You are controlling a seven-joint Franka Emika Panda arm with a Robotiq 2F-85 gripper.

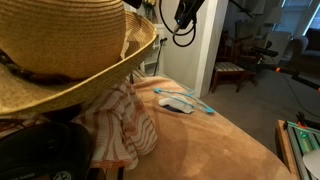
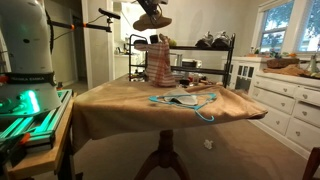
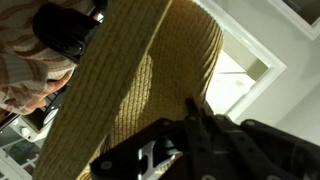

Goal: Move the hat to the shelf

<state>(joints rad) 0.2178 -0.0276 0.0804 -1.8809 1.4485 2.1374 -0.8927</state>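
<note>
I will lower the hat with my gripper from above the striped cloth toward the end of the black wire shelf, then release the hat's edge.
The tan woven straw hat with a thin dark band fills the upper left of an exterior view. In an exterior view it hangs small in the air, above a striped cloth at the far end of the table and next to the black wire shelf. My gripper is shut on the hat's brim, which fills the wrist view. The gripper is just above the hat. The hat touches nothing below it.
A round table with a tan cloth holds a face mask and a blue clothes hanger. The striped cloth hangs under the hat. White drawers stand on one side, a doorway and chair beyond.
</note>
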